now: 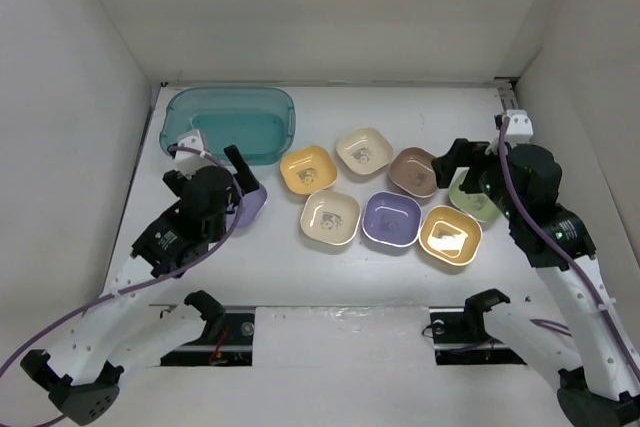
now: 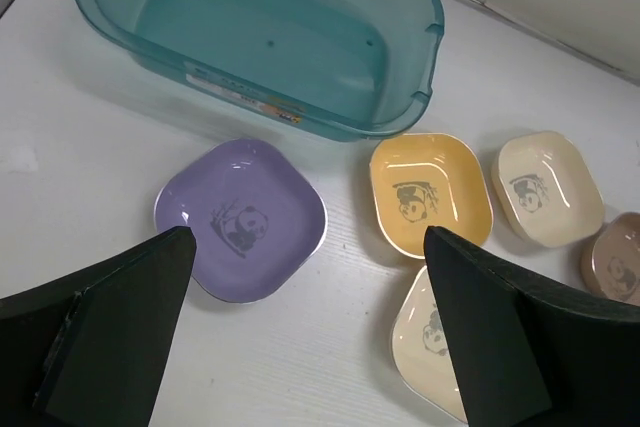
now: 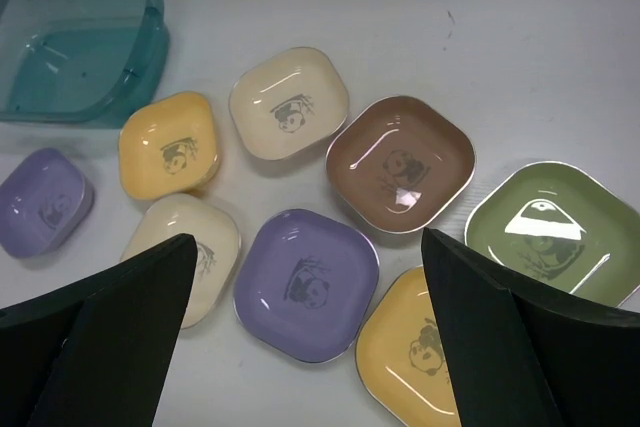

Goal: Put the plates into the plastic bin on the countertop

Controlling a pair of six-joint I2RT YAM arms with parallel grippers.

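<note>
The bare countertop beside the purple plate's near rim (image 1: 240, 226) (image 2: 236, 298) leaves room for a finger, so my left gripper needs to move down and back with a turn onto that rim.
Several small rounded-square plates with panda prints lie on the white countertop (image 1: 300, 277). A purple plate (image 1: 250, 205) (image 2: 240, 217) sits alone just in front of the teal plastic bin (image 1: 228, 122) (image 2: 270, 37), which holds nothing. My left gripper (image 1: 243, 179) (image 2: 308, 242) hovers open above that plate's left side. The others cluster mid-table: yellow (image 1: 308, 169), cream (image 1: 364, 151), brown (image 1: 414, 171), green (image 1: 472, 197), cream (image 1: 330, 218), purple (image 1: 391, 218) (image 3: 305, 282) and yellow (image 1: 450, 234). My right gripper (image 1: 456, 161) (image 3: 308, 239) hangs open above the cluster, holding nothing.
White walls close in the countertop at the left, right and back. The bin (image 3: 75, 47) stands in the far left corner. Both arm bases sit on a rail (image 1: 340, 327) at the near edge.
</note>
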